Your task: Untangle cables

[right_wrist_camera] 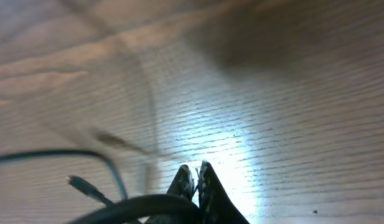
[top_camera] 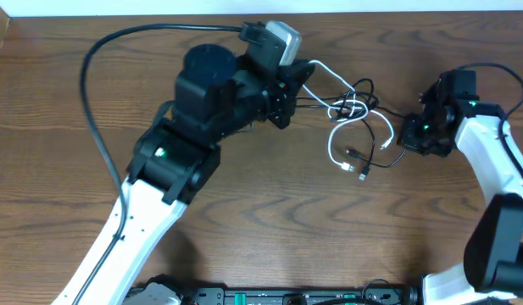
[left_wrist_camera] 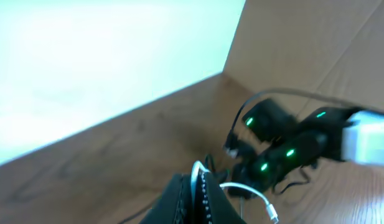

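My right gripper lowers slightly beside the knot next and releases the black cable, since white and black cross in the knot.
The white cable [top_camera: 336,146] and the black cable [top_camera: 365,88] lie knotted together mid-table between the two arms. My left gripper [top_camera: 300,80] is shut on the white cable [left_wrist_camera: 196,177] at the left of the knot. In the left wrist view the cable runs up between the fingers, and its free plug [left_wrist_camera: 272,214] hangs to the right. My right gripper [top_camera: 408,133] is shut on the black cable at the right side of the knot. In the right wrist view its fingertips [right_wrist_camera: 187,176] are pressed together low over the wood, with a black plug end [right_wrist_camera: 79,183] to their left.
The wooden table [top_camera: 269,203] extends around the cables. A thick black robot wire [top_camera: 96,127] loops over the left side, beside the left arm. The back edge meets a pale wall [left_wrist_camera: 86,62]. The right arm's white links [top_camera: 490,157] stand at the right edge.
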### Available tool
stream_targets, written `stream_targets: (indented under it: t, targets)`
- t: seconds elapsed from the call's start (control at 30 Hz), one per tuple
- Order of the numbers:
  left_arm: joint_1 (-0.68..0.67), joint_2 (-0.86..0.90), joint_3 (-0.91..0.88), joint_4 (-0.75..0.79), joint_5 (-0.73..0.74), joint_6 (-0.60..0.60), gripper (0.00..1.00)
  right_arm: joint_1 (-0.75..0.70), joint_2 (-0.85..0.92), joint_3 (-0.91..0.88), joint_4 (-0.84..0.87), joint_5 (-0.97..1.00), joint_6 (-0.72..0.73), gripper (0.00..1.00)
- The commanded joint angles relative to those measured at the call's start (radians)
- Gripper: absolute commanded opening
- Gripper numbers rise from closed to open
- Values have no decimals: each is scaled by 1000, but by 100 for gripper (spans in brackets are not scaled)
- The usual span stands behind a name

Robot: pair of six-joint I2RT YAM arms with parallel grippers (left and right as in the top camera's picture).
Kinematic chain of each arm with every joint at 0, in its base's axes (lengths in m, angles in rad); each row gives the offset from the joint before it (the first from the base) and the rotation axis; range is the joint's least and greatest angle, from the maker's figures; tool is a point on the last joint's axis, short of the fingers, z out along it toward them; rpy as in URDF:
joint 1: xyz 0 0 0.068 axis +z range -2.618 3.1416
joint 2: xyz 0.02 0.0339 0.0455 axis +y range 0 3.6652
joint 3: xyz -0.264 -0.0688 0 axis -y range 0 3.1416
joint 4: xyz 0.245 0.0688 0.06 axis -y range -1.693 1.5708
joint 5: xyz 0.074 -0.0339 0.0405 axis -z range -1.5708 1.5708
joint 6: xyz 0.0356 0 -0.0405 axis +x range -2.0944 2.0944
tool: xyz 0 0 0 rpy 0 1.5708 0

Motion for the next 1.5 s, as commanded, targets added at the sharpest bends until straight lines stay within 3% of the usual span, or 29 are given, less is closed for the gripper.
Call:
stream_targets:
  t: [0.0,0.73,0.97,1.27,1.47]
  targets:
    - [8,-66,11,43,-9,-8,8,-5,44,6,-3,25,16,1]
    - [8,-281,11,202,-11,-11,7,-69,93,6,-11,13,3,1]
    - [8,-344,11,232,-180,-5,7,-71,95,6,-8,14,-3,1]
    - [8,-383,11,229,-357,106,8,-71,109,6,-1,25,-4,2]
    - [8,-356,11,135,-337,98,8,-70,109,6,3,-28,-43,2]
